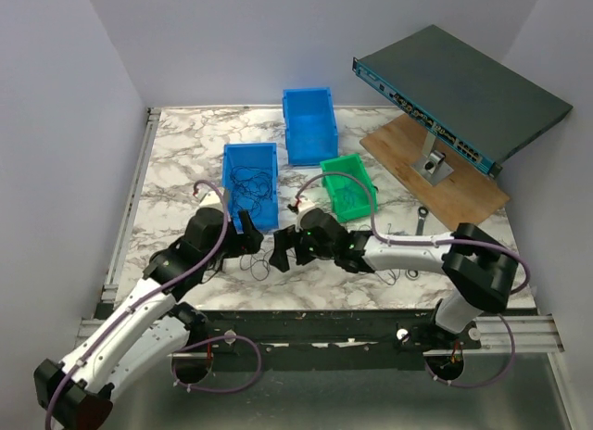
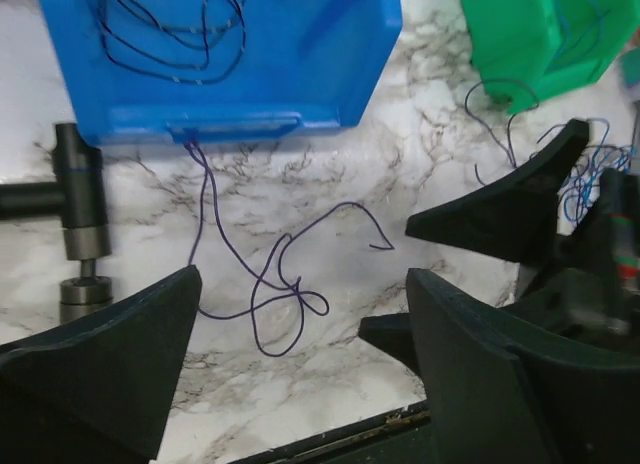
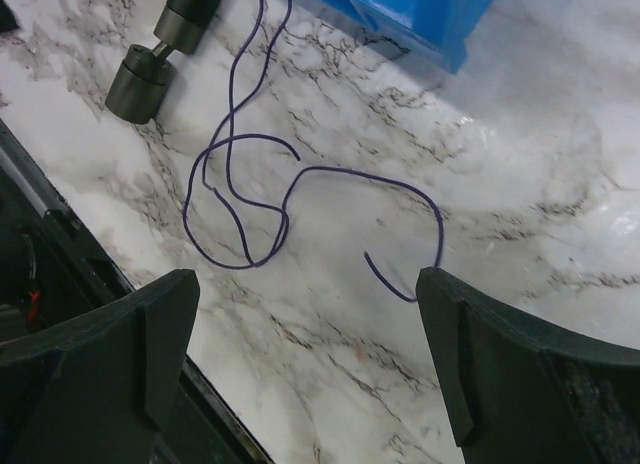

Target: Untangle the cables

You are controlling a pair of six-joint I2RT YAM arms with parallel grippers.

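Note:
Several parts of the purple cable meet below my right gripper. I should next bring my right gripper down toward the left in the top view, onto the purple cable's crossing [image 1: 258,264] [image 3: 279,222].
A thin purple-blue cable [image 2: 268,306] lies loose and looped on the marble table, running from under the front lip of a blue bin [image 2: 300,74]. Dark cables [image 2: 170,44] coil inside that bin. My left gripper [image 2: 300,354] hangs open over the loops with nothing between its fingers. In the right wrist view the same cable [image 3: 240,199] curls just ahead of my right gripper [image 3: 305,319], which is also open and empty. From above, the left gripper [image 1: 243,246] and the right gripper [image 1: 281,252] face each other over the cable [image 1: 262,266]. More blue curls [image 2: 590,179] show beside the right gripper.
A second blue bin [image 1: 309,124] and a green bin [image 1: 347,184] stand behind. A network switch [image 1: 459,96] rests on a wooden board [image 1: 463,184] at the back right, with a wrench [image 1: 420,219] near it. The table's front edge [image 2: 330,439] is close below both grippers.

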